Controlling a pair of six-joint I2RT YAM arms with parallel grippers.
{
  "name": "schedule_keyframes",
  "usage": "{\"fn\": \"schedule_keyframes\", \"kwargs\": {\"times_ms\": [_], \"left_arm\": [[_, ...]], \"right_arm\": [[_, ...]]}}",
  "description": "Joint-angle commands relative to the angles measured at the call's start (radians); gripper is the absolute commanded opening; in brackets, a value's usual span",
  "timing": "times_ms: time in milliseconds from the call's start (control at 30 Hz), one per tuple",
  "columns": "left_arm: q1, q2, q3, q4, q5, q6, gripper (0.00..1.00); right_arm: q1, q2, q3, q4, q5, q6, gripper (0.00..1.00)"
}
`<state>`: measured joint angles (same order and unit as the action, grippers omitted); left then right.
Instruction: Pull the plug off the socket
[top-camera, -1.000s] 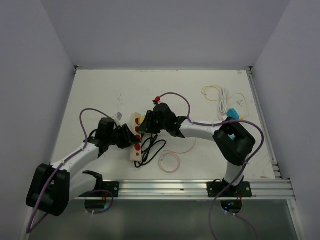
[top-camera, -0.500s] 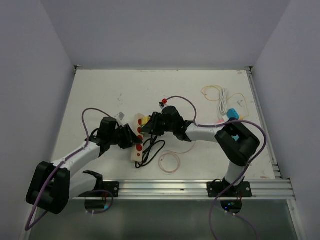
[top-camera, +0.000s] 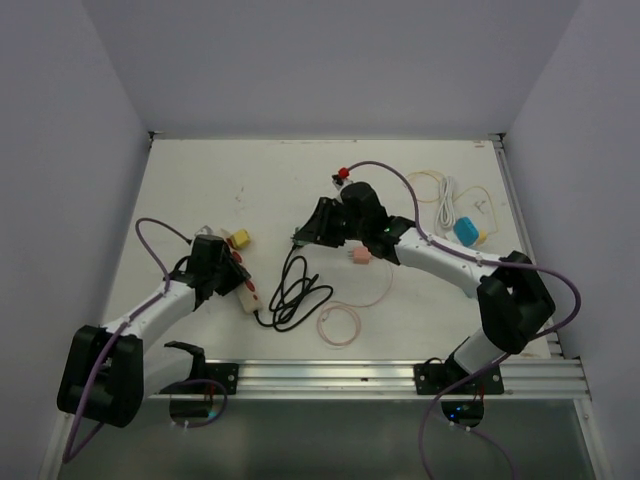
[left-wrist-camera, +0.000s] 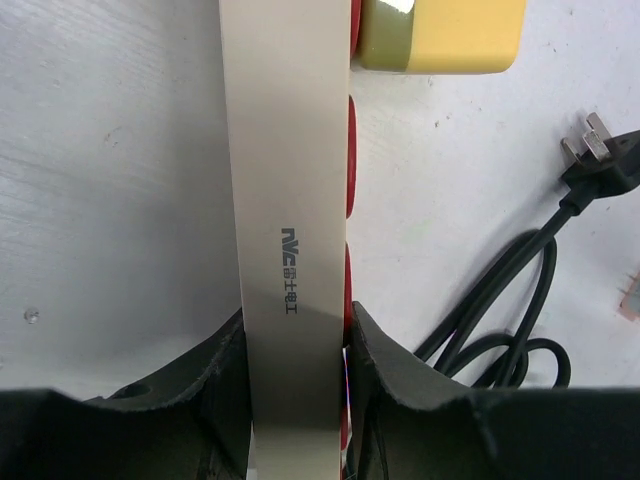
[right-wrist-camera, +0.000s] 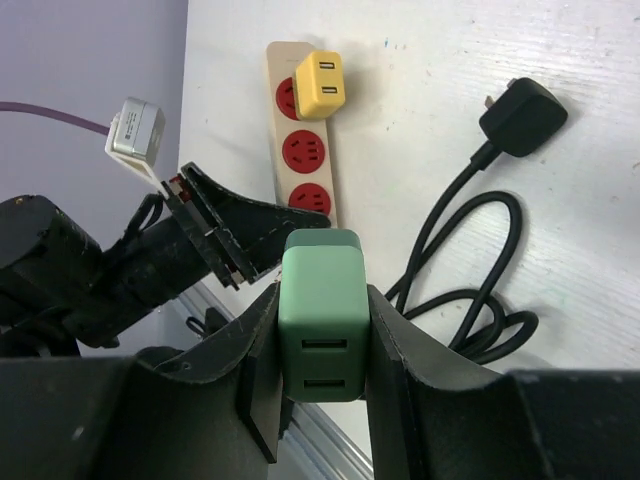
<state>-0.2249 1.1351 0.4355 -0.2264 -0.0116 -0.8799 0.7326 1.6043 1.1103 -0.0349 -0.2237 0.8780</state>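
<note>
Next, my right gripper moves across and down and releases the unplugged plug. Tabletop by the pink object lies below it and to its right in the top view.
A beige power strip (left-wrist-camera: 285, 200) with red sockets lies on the white table, and my left gripper (left-wrist-camera: 295, 330) is shut on its middle. It also shows in the top view (top-camera: 243, 283) and in the right wrist view (right-wrist-camera: 305, 150). A yellow plug (right-wrist-camera: 320, 85) sits in the strip's far end socket. My right gripper (right-wrist-camera: 322, 300) is shut on a green two-port plug (right-wrist-camera: 322, 325) and holds it above the table, clear of the strip. In the top view my right gripper (top-camera: 305, 236) is to the right of my left gripper (top-camera: 230, 277).
A black plug (right-wrist-camera: 522, 115) with a coiled black cord (top-camera: 295, 295) lies right of the strip. A small pink object (top-camera: 360, 256), a thin looped cable (top-camera: 338, 325), a white cable bundle (top-camera: 445, 205) and a blue object (top-camera: 467, 230) lie further right.
My right gripper has moved up and to the right, away from the strip, with the green plug in it. My left gripper has drawn the strip to the left.
</note>
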Motion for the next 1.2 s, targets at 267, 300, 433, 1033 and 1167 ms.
{"fn": "schedule_keyframes", "kwargs": {"times_ms": [267, 300, 433, 1033, 1167], "left_arm": [[0.006, -0.083, 0.016, 0.022, 0.039, 0.039, 0.00], [0.006, -0.093, 0.019, 0.028, 0.048, 0.042, 0.00], [0.006, -0.110, 0.019, 0.082, 0.117, 0.079, 0.00], [0.006, -0.149, -0.001, 0.180, 0.306, 0.159, 0.00], [0.006, -0.149, 0.000, 0.185, 0.323, 0.165, 0.00]], "right_arm": [[-0.258, -0.047, -0.179, 0.099, -0.037, -0.025, 0.00], [-0.287, -0.040, -0.178, 0.092, -0.042, -0.036, 0.00], [-0.340, 0.028, -0.164, 0.076, -0.078, -0.066, 0.00], [-0.430, 0.308, -0.029, 0.202, -0.114, -0.060, 0.09], [-0.432, 0.350, -0.026, 0.230, -0.138, -0.050, 0.23]]}}
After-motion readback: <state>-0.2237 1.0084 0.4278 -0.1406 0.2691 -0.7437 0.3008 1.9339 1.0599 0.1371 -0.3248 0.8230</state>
